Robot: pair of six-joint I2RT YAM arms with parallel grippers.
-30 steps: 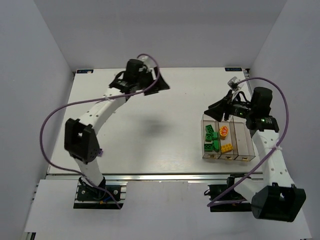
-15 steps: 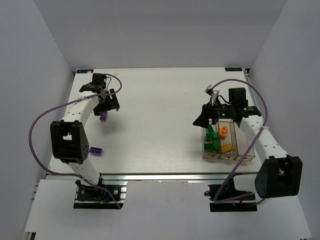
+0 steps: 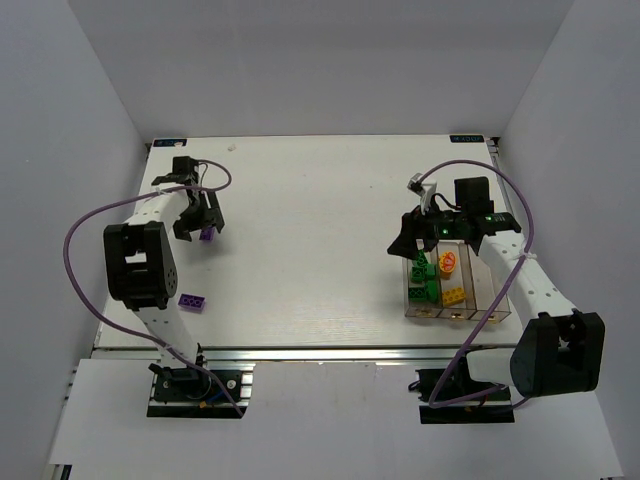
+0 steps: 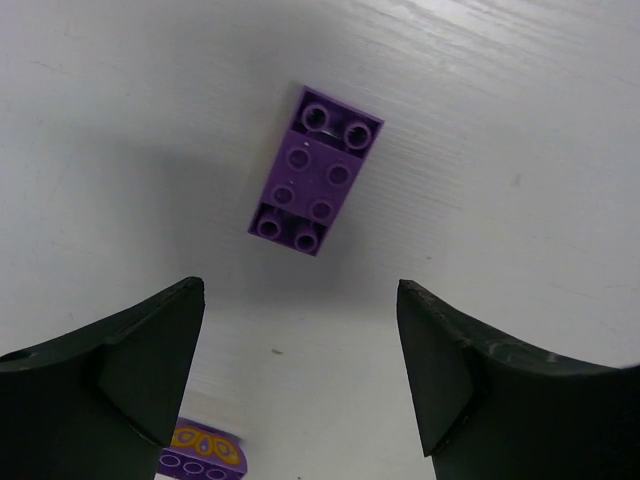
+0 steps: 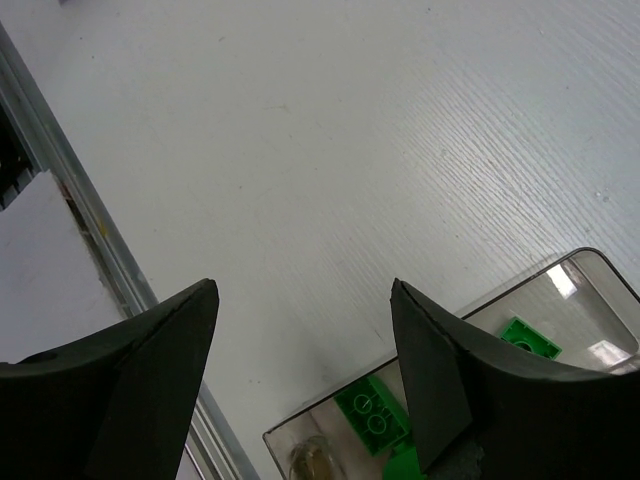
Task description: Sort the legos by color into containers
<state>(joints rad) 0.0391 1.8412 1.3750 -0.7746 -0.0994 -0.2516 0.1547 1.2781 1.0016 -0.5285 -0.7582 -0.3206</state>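
Note:
I will lower the open fingers of my left gripper around the near end of the flat purple lego next, because the lego is below the gripper and the lego's near end (image 3: pixel 206 238) (image 4: pixel 287 229) faces the gap between the fingers.
A flat purple lego (image 3: pixel 207 234) lies on the table at far left; in the left wrist view it (image 4: pixel 315 170) sits just ahead of my open, empty left gripper (image 4: pixel 300 300), which hovers over it (image 3: pixel 198 220). A second purple lego (image 3: pixel 193 300) lies nearer the front, and shows at the bottom of the left wrist view (image 4: pixel 200 462). The three clear containers (image 3: pixel 489 290) stand at right: green legos (image 3: pixel 421 275) in the left bin, yellow and orange ones (image 3: pixel 450 280) in the middle, the right bin bare. My right gripper (image 3: pixel 405 243) is open and empty above the bins' far-left corner (image 5: pixel 303 295).
The right wrist view shows the clear bin's rim (image 5: pixel 560 270) with green bricks (image 5: pixel 372 415) inside, and the table's metal front rail (image 5: pixel 60 150) at left. White walls enclose the table on three sides.
My left arm swung from the far middle of the table to the far left and came down over the purple lego. My right gripper moved left, over the bins' far-left corner.

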